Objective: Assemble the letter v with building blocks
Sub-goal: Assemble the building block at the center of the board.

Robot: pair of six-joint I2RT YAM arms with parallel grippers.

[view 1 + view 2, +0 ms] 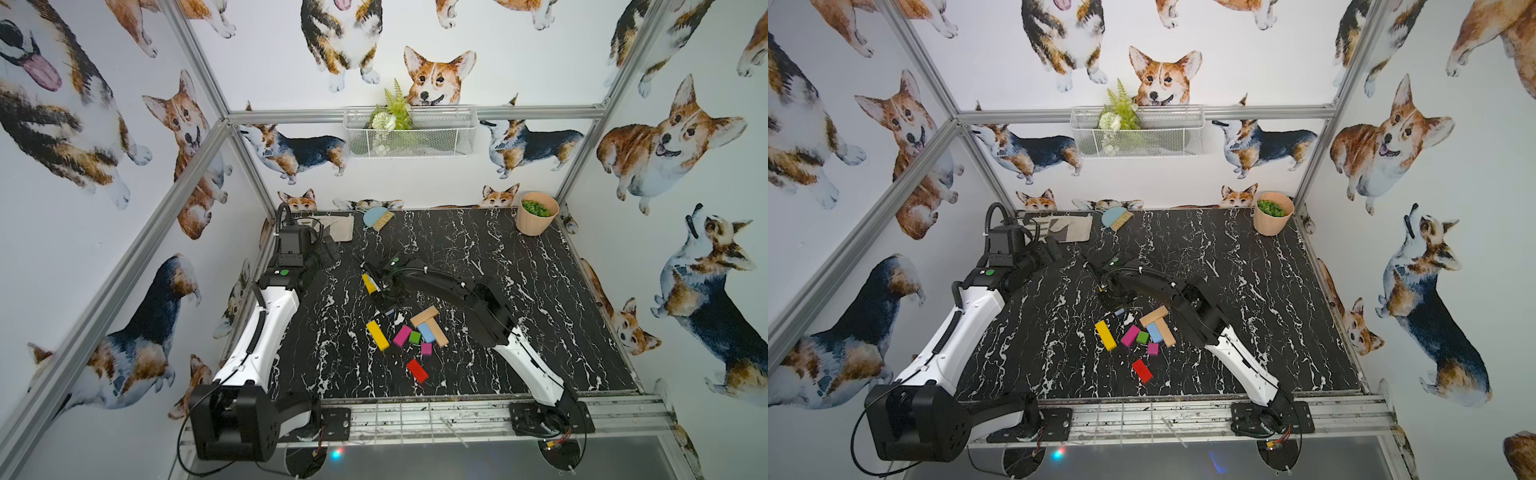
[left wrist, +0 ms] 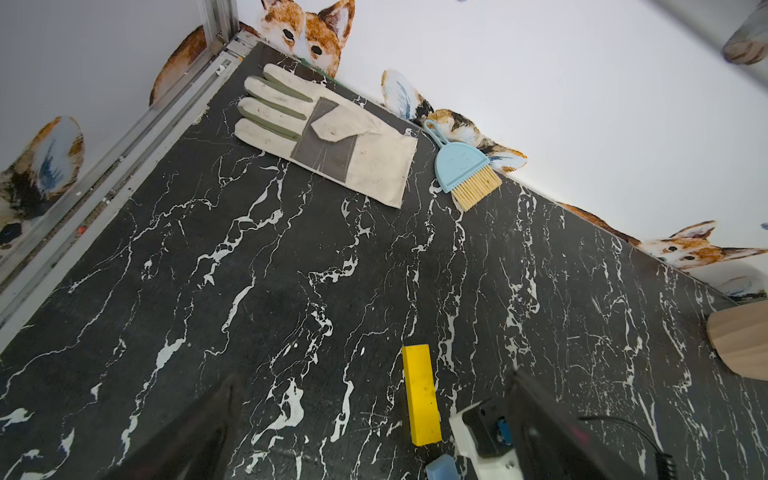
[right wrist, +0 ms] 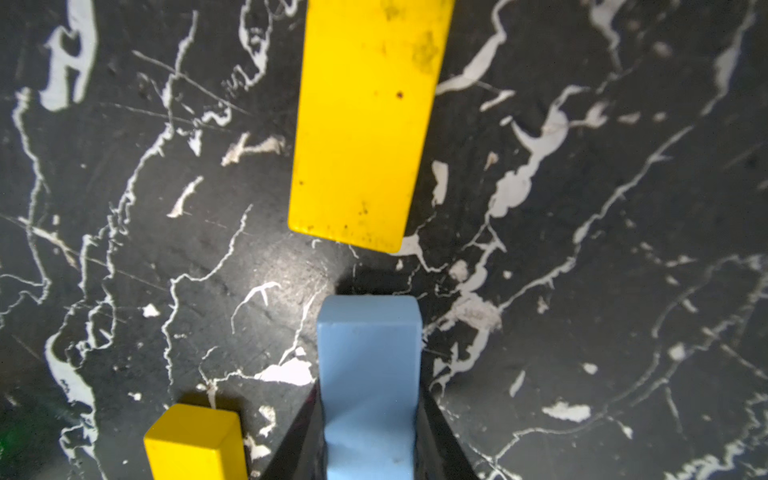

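Observation:
My right gripper will next move outward to the long yellow block's near end (image 3: 348, 227) and let go of it there, because there is still a gap ahead of the light blue block (image 3: 369, 353).
My right gripper (image 3: 370, 401) is shut on a light blue block (image 3: 369, 353), which sticks out past the fingers (image 3: 436, 436) towards the table. A short gap separates its end from a long yellow block (image 3: 365, 124) lying flat, also seen in the left wrist view (image 2: 420, 395) and in a top view (image 1: 368, 284). A second yellow block (image 1: 377, 335) lies nearer the front. Beside it sit the other building blocks: magenta (image 1: 402, 336), green (image 1: 414, 337), light blue (image 1: 426, 331), tan (image 1: 424, 316), small magenta (image 1: 426, 348) and red (image 1: 417, 370). My left gripper (image 2: 374, 376) is open and holds nothing, back left (image 1: 330, 249).
A work glove (image 2: 332, 137) and a small blue brush (image 2: 463, 170) lie along the back wall. A tan pot of green bits (image 1: 536, 212) stands in the back right corner. A wire basket (image 1: 409, 131) hangs on the wall above. The right arm (image 1: 457, 291) reaches over the pile.

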